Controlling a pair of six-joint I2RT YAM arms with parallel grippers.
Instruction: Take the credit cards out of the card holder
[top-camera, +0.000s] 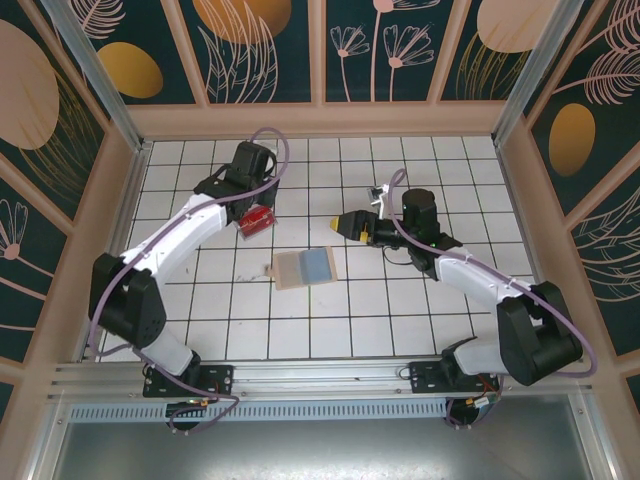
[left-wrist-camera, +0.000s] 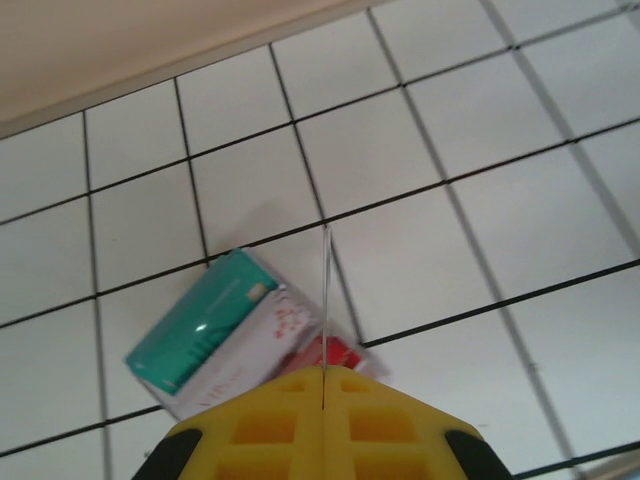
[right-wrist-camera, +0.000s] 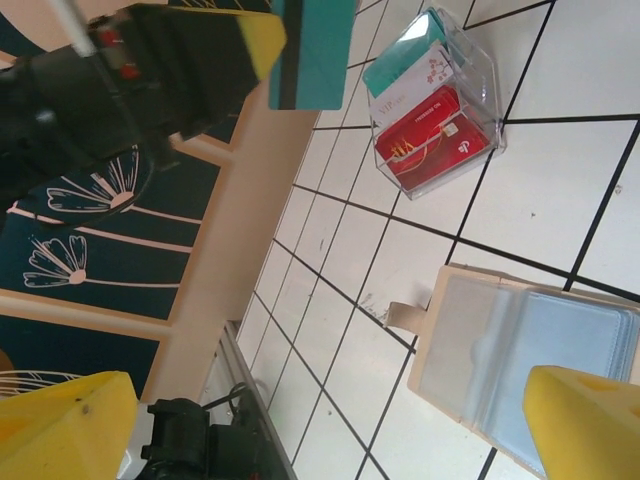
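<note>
The matching card lies below the teal card in the clear box (left-wrist-camera: 203, 320), so my left gripper will turn and go down over it to let go of its teal-green one.
My left gripper (top-camera: 254, 204) is shut on a teal-green credit card (right-wrist-camera: 310, 50) and holds it in the air above a clear box (right-wrist-camera: 437, 100). In the left wrist view the card (left-wrist-camera: 325, 290) shows edge-on as a thin line between the closed yellow fingers (left-wrist-camera: 280, 420). A red credit card (right-wrist-camera: 430, 135) lies in the box beside a teal card (left-wrist-camera: 200, 320) and a white one. The tan card holder (top-camera: 303, 268) lies open on the tiles, its blue-grey pockets (right-wrist-camera: 520, 360) facing up. My right gripper (top-camera: 352, 225) hovers open to the right of it, holding nothing.
The clear box (top-camera: 258, 220) sits on the white tiled floor just left of the card holder. Beige-framed dark teal walls (top-camera: 320, 120) with a floral pattern enclose the table on three sides. Bare tiles lie in front of the holder, toward the arm bases.
</note>
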